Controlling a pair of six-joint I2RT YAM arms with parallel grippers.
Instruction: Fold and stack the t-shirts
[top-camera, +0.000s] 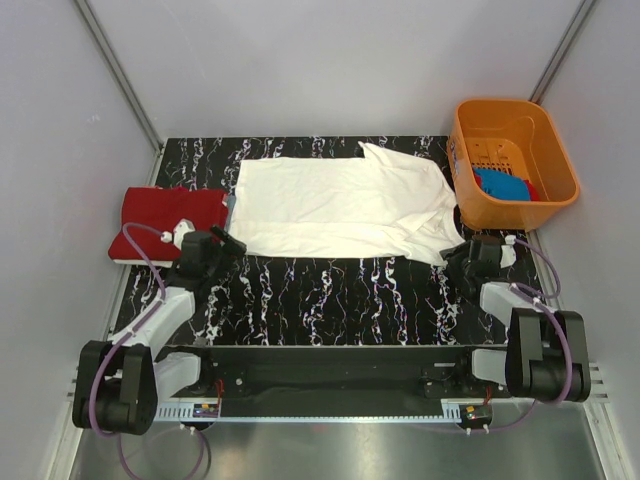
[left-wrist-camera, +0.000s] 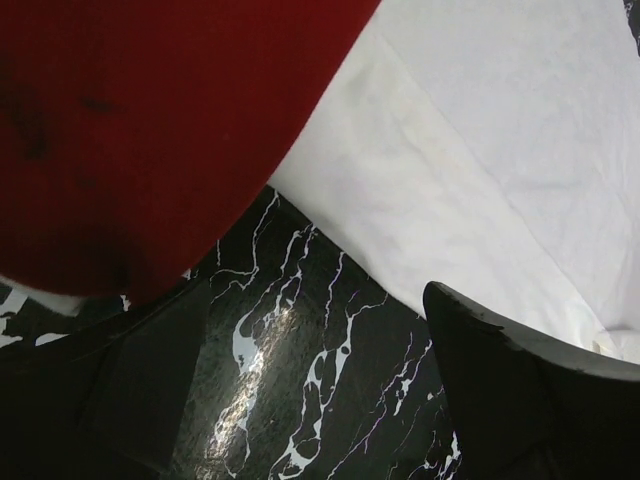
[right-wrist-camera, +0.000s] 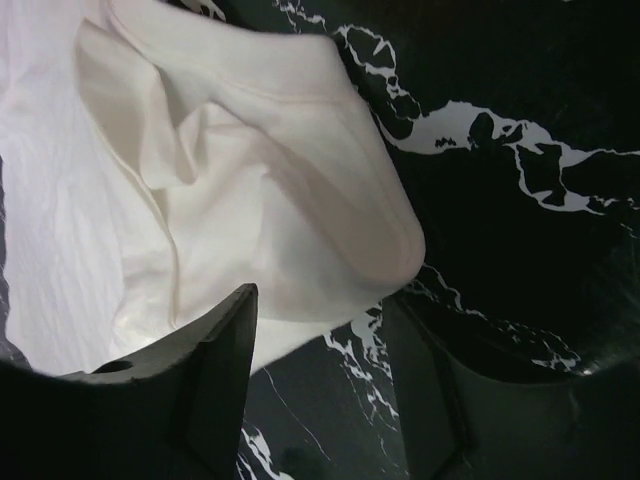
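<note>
The left gripper moves down onto the white t-shirt's near corner beside the red t-shirt next and closes, since only bare tabletop shows between the open fingers.
A large white t-shirt lies folded lengthwise across the black marble table. To its left a red t-shirt lies folded on a pale board. A blue t-shirt sits in the orange basket. My left gripper is at the white shirt's near left corner, open, with only bare table between its fingers. In the left wrist view the red t-shirt and white t-shirt lie ahead. My right gripper stands open at the near right sleeve, whose edge reaches between the fingers.
The orange basket stands at the back right corner, close to the white shirt's right sleeve. Grey walls enclose the table on three sides. The arm bases and a black rail run along the near edge.
</note>
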